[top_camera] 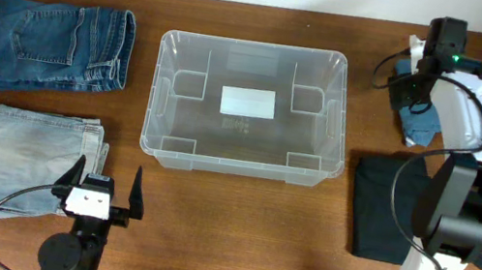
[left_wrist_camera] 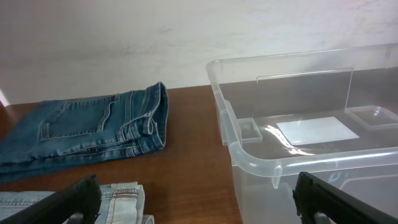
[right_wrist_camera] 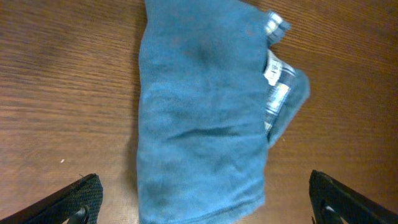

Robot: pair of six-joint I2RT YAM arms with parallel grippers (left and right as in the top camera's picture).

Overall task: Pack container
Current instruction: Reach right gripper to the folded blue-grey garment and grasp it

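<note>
I will lower my right gripper next, with its fingertips open on either side of the folded teal-blue garment, since the cloth is below the gripper, between my fingers in the wrist view.
The clear plastic container [top_camera: 158,92] stands empty mid-table, with a white label on its base; its near corner shows in the left wrist view [left_wrist_camera: 249,157]. My left gripper [top_camera: 104,193] is open and empty at the front left, between the container and folded light blue jeans [top_camera: 21,162]; in its wrist view [left_wrist_camera: 196,202] the jeans' corner [left_wrist_camera: 121,198] lies by the left finger. My right gripper [top_camera: 419,86] is open at the back right, above a folded teal-blue garment [top_camera: 419,124]. Its fingers straddle the garment [right_wrist_camera: 202,118] in the right wrist view [right_wrist_camera: 205,208].
Folded dark blue jeans [top_camera: 55,45] lie at the back left and also show in the left wrist view [left_wrist_camera: 87,130]. A folded black garment [top_camera: 385,213] lies at the right, partly under the right arm. A pale wall runs behind the table.
</note>
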